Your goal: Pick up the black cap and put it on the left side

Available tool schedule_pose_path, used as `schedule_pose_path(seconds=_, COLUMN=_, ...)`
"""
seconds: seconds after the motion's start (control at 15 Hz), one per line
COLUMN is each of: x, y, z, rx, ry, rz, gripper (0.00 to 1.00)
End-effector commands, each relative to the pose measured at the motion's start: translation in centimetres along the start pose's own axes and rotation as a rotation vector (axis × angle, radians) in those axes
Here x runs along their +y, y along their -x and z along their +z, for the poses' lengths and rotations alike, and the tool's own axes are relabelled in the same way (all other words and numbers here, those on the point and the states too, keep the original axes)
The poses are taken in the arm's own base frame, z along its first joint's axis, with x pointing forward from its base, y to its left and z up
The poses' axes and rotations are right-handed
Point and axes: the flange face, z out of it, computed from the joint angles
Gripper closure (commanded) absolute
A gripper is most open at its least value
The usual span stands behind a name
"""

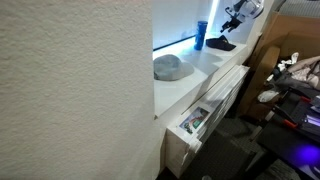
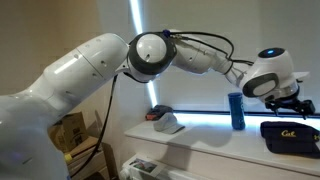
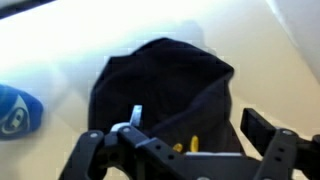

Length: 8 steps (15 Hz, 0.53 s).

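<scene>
The cap's raised fold [image 2: 287, 127] [image 3: 188, 121] beside the yellow lettering is below my gripper, so I should lower my wide-open fingers on both sides of it, because the fabric bunches up there.
The black cap [image 2: 290, 136] lies on the white shelf [image 2: 200, 143], with yellow lettering on its front. It also shows in an exterior view [image 1: 222, 43] and fills the middle of the wrist view [image 3: 165, 85]. My gripper [image 2: 290, 106] hangs just above the cap, also seen in an exterior view [image 1: 234, 22]. In the wrist view the gripper [image 3: 195, 122] is open, its two fingers spread wide over the cap with nothing between them.
A tall blue bottle [image 2: 236, 110] stands right beside the black cap, also in view [image 1: 200, 36] [image 3: 15, 110]. A grey cap [image 2: 165, 121] [image 1: 170, 67] lies further along the shelf. A wall [image 1: 70, 80] and cluttered boxes [image 1: 290, 75] flank the shelf.
</scene>
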Motion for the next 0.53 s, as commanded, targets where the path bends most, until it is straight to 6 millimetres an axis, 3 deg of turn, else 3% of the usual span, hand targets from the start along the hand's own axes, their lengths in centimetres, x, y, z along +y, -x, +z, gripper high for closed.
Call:
schedule_pose_path(seconds=0.0, x=1.7, y=0.2, z=0.5, rx=-0.011, ry=-0.001, rz=-0.010, gripper=0.00)
schedule_pose_path(seconds=0.07, x=2.6, y=0.3, z=0.7, rx=-0.008, ry=0.007, rz=-0.014, gripper=0.00)
schedule_pose_path(seconds=0.27, x=0.5, y=-0.1, z=0.3, rx=-0.004, ry=-0.009, rz=0.004, gripper=0.00)
schedule_pose_path(seconds=0.47, x=0.3, y=-0.3, z=0.3, rx=0.021, ry=0.003, rz=0.012, gripper=0.00)
